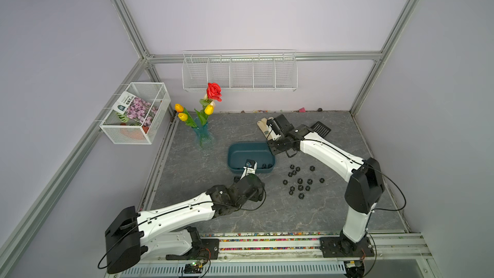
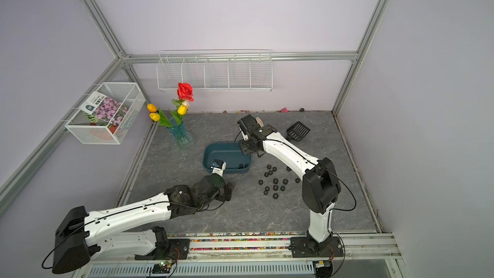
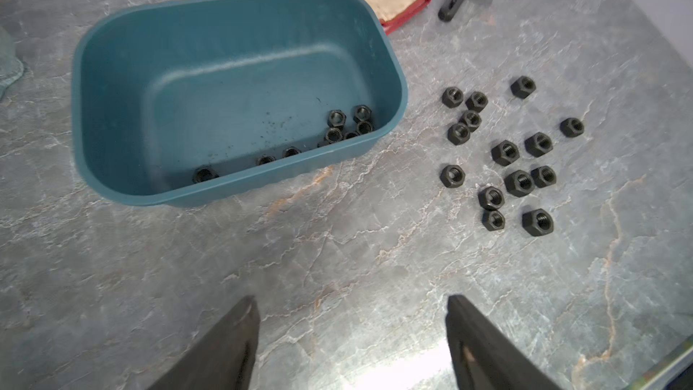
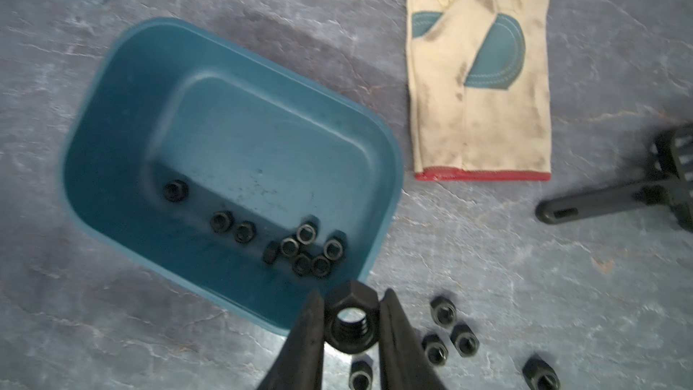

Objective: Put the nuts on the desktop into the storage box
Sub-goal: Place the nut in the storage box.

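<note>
I will next move my right gripper in from the end of the box and lower its nut over the bare bottom of the box to release it, because nuts crowd the near side of the box.
The teal storage box stands mid-desktop with several black nuts along its near wall. Several more nuts lie scattered on the grey desktop right of the box. My right gripper hangs by the box's right end, shut on one nut, raised over the box's rim. My left gripper is open and holds nothing, over bare desktop in front of the box's near wall.
A cream work glove lies behind the box. A black slotted scoop sits to its right. A vase of flowers stands back left. White wire baskets hang on the walls.
</note>
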